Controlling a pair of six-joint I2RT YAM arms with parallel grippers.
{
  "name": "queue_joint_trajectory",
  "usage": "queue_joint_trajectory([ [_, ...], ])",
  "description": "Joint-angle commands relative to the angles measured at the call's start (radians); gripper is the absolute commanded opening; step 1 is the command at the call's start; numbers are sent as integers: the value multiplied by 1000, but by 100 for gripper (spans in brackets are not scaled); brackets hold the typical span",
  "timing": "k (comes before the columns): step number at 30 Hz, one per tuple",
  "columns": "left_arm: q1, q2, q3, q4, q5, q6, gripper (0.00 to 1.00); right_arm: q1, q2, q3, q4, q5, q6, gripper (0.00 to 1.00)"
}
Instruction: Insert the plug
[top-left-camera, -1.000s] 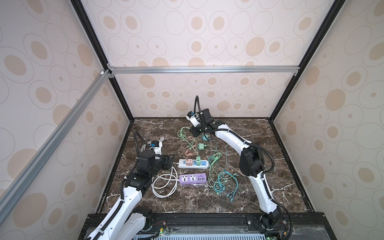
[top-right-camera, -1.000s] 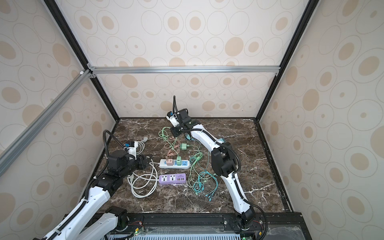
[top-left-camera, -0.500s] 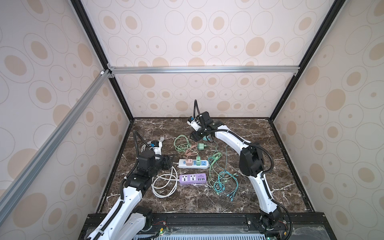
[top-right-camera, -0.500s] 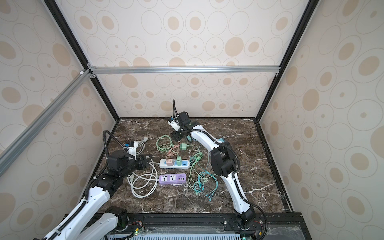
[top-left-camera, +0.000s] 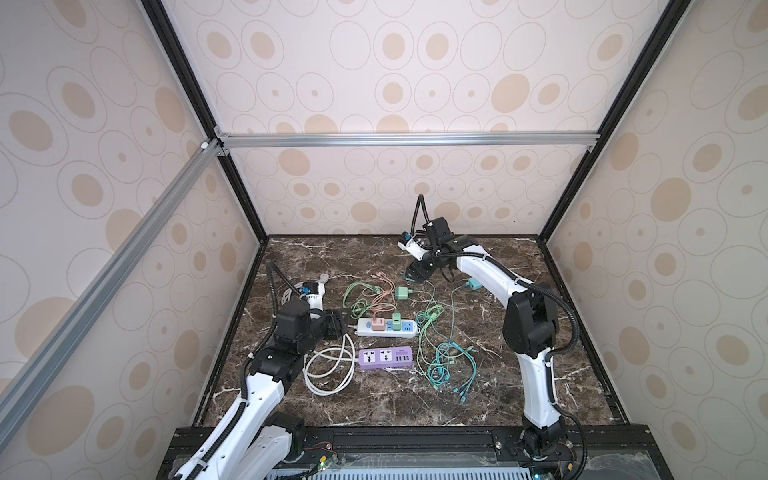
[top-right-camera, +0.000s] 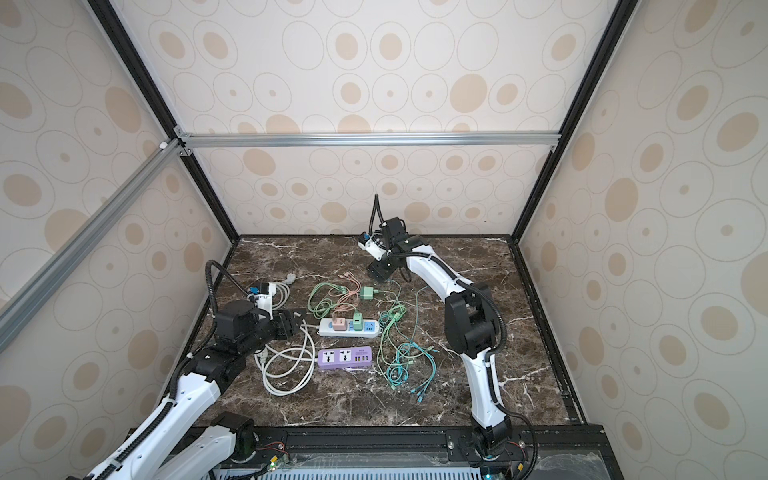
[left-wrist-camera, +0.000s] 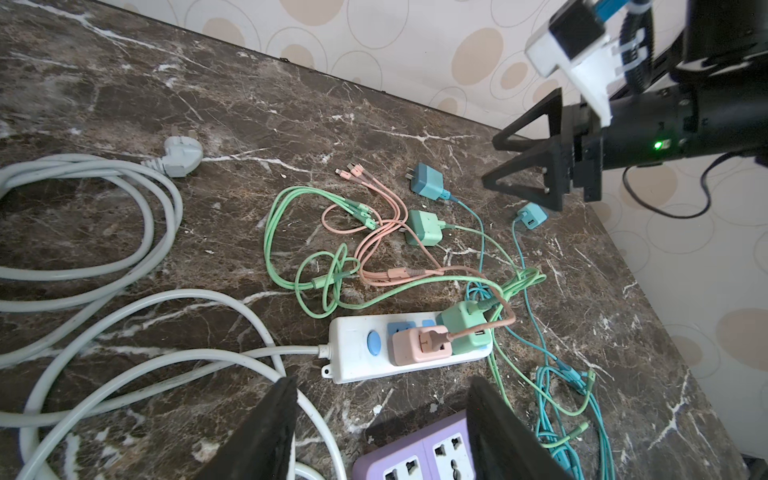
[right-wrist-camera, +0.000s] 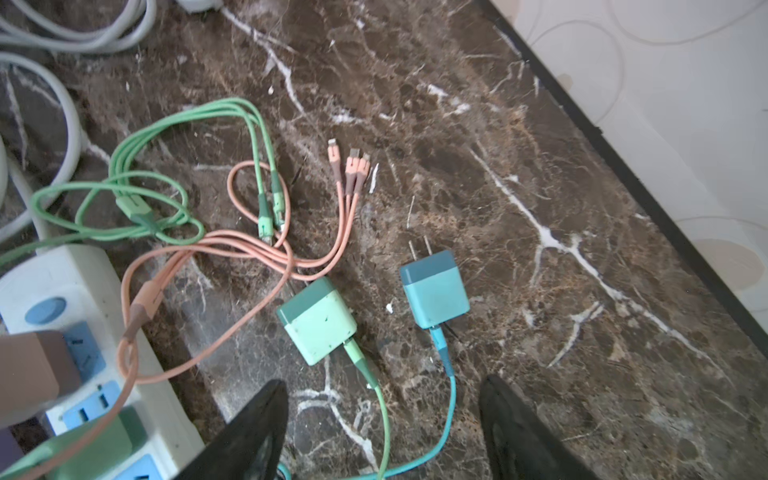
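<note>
The green plug (top-left-camera: 402, 293) (right-wrist-camera: 318, 326) is below my right gripper and nearer my base, so next I need to lower that gripper and move it back gently until its open fingers are on both sides of the plug.
A loose blue plug (right-wrist-camera: 434, 289) and a loose green plug (right-wrist-camera: 318, 326) lie on the marble, prongs pointing away from my right gripper (right-wrist-camera: 382, 399). That gripper hovers just behind them, open, with only their cables running between its fingers. In both top views it hangs at the back centre (top-left-camera: 415, 274), above the green plug (top-left-camera: 402, 293). The white power strip (top-left-camera: 386, 328) carries a pink and a green charger. My left gripper (left-wrist-camera: 382, 388) is open and empty, beside the strip's cord end (left-wrist-camera: 332, 353).
A purple power strip (top-left-camera: 385, 357) lies in front of the white one. Its thick white cord (top-left-camera: 328, 370) coils at the left. Tangled green and teal cables (top-left-camera: 444, 357) spread to the right. A small teal charger (top-left-camera: 473, 284) sits near the right arm.
My right gripper has gone from shut to open and shifted slightly right. The green cable loops near it have dropped lower. The left gripper has not changed.
</note>
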Motion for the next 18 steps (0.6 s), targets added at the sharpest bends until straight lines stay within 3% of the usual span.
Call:
queue_joint_trajectory([
  [1, 6, -11, 4, 26, 33, 8, 70, 11, 47, -9, -43, -45, -117, 76],
  [11, 6, -40, -3, 24, 52, 4, 76, 14, 216, 159, -153, -21, -207, 77],
  [18, 6, -40, 3, 28, 64, 4, 76, 21, 261, 179, -166, -60, -248, 76],
])
